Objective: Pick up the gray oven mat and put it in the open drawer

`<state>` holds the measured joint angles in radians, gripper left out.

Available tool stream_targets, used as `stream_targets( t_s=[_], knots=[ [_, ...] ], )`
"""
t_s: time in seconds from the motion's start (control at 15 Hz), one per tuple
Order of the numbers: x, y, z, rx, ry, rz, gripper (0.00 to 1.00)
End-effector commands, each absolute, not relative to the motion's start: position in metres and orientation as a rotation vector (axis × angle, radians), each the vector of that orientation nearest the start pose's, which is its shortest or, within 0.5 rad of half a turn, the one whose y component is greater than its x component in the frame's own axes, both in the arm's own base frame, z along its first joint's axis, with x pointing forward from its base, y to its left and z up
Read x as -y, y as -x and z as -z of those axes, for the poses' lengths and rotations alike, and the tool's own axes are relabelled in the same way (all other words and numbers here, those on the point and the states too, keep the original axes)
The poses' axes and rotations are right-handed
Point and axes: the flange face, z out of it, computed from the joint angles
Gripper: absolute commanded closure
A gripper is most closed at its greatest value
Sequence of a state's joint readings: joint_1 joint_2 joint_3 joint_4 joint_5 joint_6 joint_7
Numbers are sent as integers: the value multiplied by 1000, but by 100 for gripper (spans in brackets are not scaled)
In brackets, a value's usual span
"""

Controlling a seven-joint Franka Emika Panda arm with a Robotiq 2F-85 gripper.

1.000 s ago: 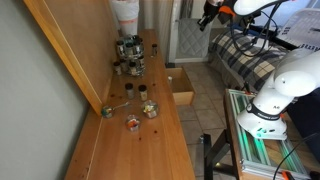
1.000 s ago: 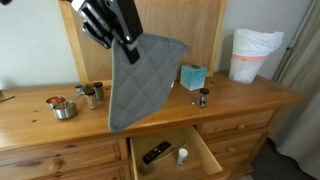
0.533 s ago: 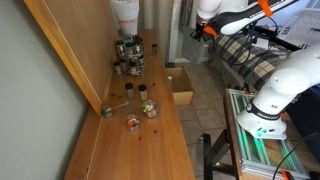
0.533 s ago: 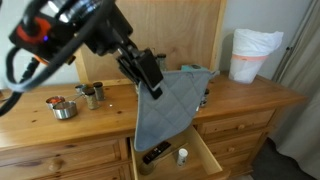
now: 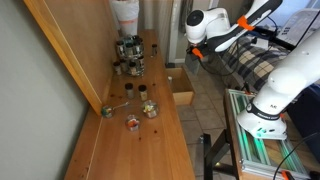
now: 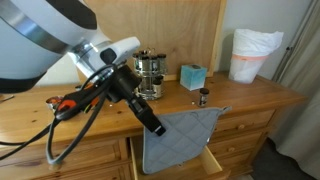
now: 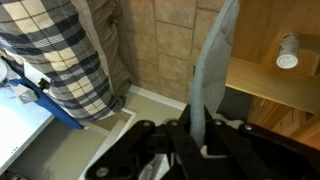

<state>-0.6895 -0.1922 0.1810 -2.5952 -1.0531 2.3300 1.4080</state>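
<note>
The open drawer is below my gripper, toward the right in the wrist view. My gripper will next go down and over into it to let go of the mat.
My gripper is shut on one edge of the gray oven mat. The quilted mat hangs from it, spread in front of the dresser past the open drawer and hiding most of it. In the wrist view the mat shows edge-on, pinched between my dark fingers at the gripper. The drawer's wooden inside lies just to the right. In an exterior view the gripper hangs beyond the dresser edge, past the drawer; the mat is hard to make out there.
A white bottle lies in the drawer. On the dresser top stand metal jars, a teal box, a small jar and a white bag. A plaid bed stands close behind the arm.
The gripper has come down and forward with the mat, but is still higher than the dresser top. The mat now hangs in front of the drawer opening.
</note>
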Motion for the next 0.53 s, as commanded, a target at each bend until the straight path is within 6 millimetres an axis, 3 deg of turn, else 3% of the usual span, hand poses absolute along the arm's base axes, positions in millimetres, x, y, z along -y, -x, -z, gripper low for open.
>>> stream_targets(
  t_s=[0.0, 0.2, 0.47],
  knots=[
    [235, -381, -275, 1301, -1973, -277, 98],
    [242, -390, -239, 1331, -1991, -232, 98],
    [247, -414, -216, 1385, -2012, -286, 98]
  ],
)
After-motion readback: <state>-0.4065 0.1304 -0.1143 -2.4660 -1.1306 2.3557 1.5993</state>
